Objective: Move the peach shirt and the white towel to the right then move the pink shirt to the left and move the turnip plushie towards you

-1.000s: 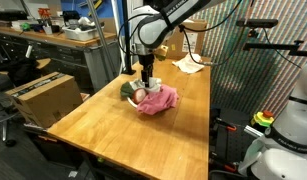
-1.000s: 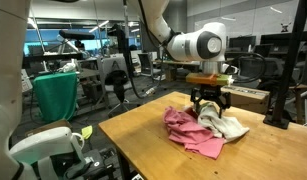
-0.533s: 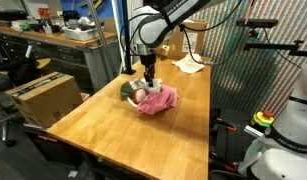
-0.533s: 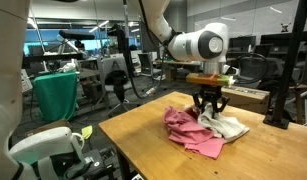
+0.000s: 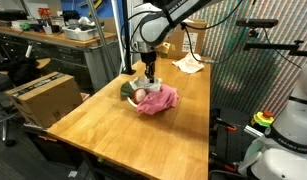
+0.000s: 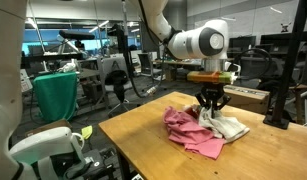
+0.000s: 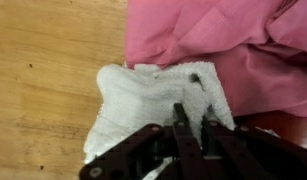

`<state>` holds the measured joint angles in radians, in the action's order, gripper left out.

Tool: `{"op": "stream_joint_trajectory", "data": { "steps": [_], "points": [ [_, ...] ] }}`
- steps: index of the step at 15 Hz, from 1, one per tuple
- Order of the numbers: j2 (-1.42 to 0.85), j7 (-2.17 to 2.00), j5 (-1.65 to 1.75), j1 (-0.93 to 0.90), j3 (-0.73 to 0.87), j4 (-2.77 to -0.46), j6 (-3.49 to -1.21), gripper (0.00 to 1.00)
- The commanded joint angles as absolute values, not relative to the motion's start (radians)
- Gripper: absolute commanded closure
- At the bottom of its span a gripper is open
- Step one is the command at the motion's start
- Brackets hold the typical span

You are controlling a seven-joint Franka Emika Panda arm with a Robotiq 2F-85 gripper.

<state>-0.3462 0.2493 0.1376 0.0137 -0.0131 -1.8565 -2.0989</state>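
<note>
My gripper should next lift the towel off the pile, swing it across and let go of it, because the bare wood by the light cloth is toward the table's far end from my gripper.
A pile of cloth lies on the wooden table [image 5: 108, 135]. The pink shirt [image 5: 163, 99] [image 6: 186, 132] [image 7: 223, 40] spreads over most of it. The white towel [image 6: 229, 126] [image 7: 133, 100] lies bunched beside it. My gripper [image 5: 150, 82] [image 6: 210, 113] [image 7: 192, 112] stands straight down over the pile and is shut on a raised fold of the white towel. A round pinkish thing with green leaves, the turnip plushie [image 5: 130, 92], lies against the pile's far side. I cannot tell a peach shirt apart from the pink cloth.
A cardboard box [image 5: 43, 96] stands beside the table's edge. A light cloth or paper [image 5: 189, 64] lies at the table's far end. A green cloth [image 6: 55, 95] hangs off to one side. Bare wood [image 7: 43, 60] stretches beside the towel.
The jaws have gone from wide open to shut, pinching a fold of the white towel. The arm has hardly moved.
</note>
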Motion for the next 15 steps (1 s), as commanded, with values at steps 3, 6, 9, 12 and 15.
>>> {"op": "stream_joint_trajectory", "data": {
  "steps": [3, 6, 9, 12, 15],
  "points": [
    [-0.249, 0.147, 0.214, 0.006, 0.013, -1.851, -2.185, 0.94],
    [-0.215, 0.075, 0.248, 0.007, 0.031, -1.842, -2.261, 0.94],
    [-0.191, -0.017, 0.288, 0.007, 0.054, -1.838, -2.344, 0.94],
    [-0.180, -0.118, 0.341, 0.005, 0.079, -1.834, -2.421, 0.94],
    [-0.180, -0.257, 0.426, -0.001, 0.113, -1.828, -2.497, 0.94]
  ]
}}
